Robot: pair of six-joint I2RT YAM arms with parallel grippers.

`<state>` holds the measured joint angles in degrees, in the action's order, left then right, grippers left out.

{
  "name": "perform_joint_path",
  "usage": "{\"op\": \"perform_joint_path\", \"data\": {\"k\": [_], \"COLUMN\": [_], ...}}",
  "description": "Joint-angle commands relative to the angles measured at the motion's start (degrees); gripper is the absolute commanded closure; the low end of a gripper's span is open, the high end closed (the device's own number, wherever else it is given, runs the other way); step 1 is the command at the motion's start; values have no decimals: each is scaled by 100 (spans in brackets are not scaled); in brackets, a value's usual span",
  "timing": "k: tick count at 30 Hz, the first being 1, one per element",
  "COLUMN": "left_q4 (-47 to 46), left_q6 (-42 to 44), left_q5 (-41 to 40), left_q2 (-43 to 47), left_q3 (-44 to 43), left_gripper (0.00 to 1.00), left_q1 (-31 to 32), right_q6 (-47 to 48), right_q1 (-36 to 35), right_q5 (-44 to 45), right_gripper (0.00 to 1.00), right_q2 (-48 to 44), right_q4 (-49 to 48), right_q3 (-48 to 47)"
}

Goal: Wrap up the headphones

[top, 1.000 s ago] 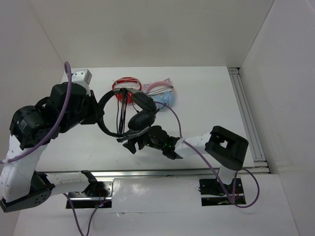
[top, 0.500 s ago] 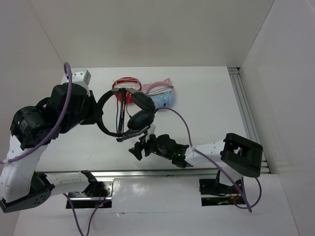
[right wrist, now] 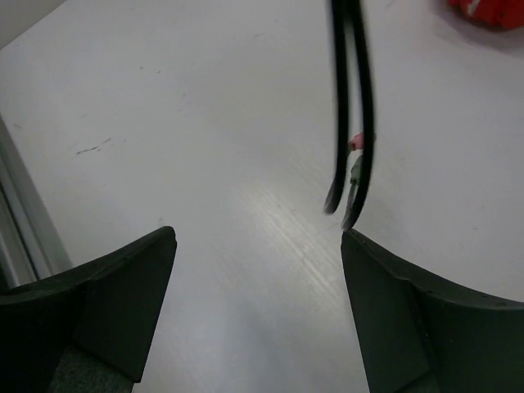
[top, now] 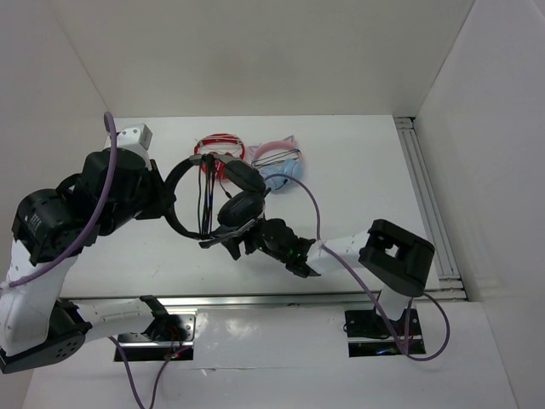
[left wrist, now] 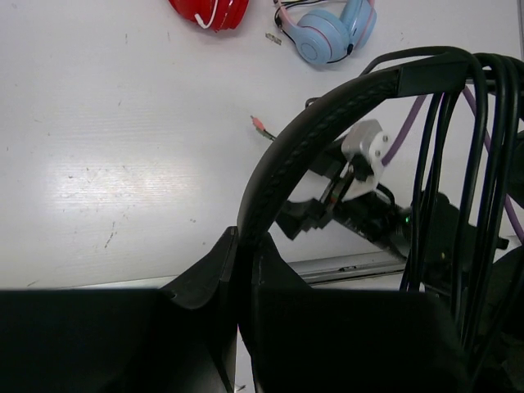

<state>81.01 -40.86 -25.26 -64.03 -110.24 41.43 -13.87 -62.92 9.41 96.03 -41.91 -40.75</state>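
Observation:
The loop of the hanging thin black cable (top: 204, 220) still ends outside the open gap, so I will bring my right gripper around it, outward beneath the lower earcup.
The black headphones (top: 243, 209) hang above the table, headband (left wrist: 303, 139) arching up to the right. My left gripper (left wrist: 244, 246) is shut on the middle of that headband. Several strands of the thin black cable (left wrist: 458, 205) run over the band. In the top view the cable (top: 204, 196) crosses the headband ring and the earcups hang on the right. My right gripper (top: 232, 247) is open just below the lower earcup. In the right wrist view a hanging loop of cable (right wrist: 352, 106) ends just above the right fingertip (right wrist: 360, 246), outside the gap of the right gripper (right wrist: 258, 233).
Red headphones (top: 220, 152) and light blue and pink cat-ear headphones (top: 285, 166) lie on the white table behind the black ones. A small jack plug (left wrist: 262, 127) hangs from the black headphones' cable above the table. An aluminium rail (top: 255, 298) runs along the near edge; white walls enclose the sides.
My right gripper drew back toward the near edge, then came forward again under the lower earcup, opening slightly wider. The left arm and the headphones shifted slightly left.

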Motion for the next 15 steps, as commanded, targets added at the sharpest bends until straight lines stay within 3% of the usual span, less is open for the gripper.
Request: {"op": "perform_joint_path", "data": {"k": [1,11,15], "left_q4": [-323,-323,-323], "left_q6": [-80,-80,-80], "left_q5": [73,135,135], "left_q2": [84,31,-21], "left_q3": [-42,-42,-147], "left_gripper": [100,100,100], "left_q1": [-30,-30,-30], "right_q6": [16,148,-1], "right_q1": [288,763,816], "right_q5": [-141,-202,-501], "right_gripper": [11,14,33], "right_q2": [144,557,741], "right_q4": [-231,218,-27], "right_q3": [-546,-1198,-891]}}
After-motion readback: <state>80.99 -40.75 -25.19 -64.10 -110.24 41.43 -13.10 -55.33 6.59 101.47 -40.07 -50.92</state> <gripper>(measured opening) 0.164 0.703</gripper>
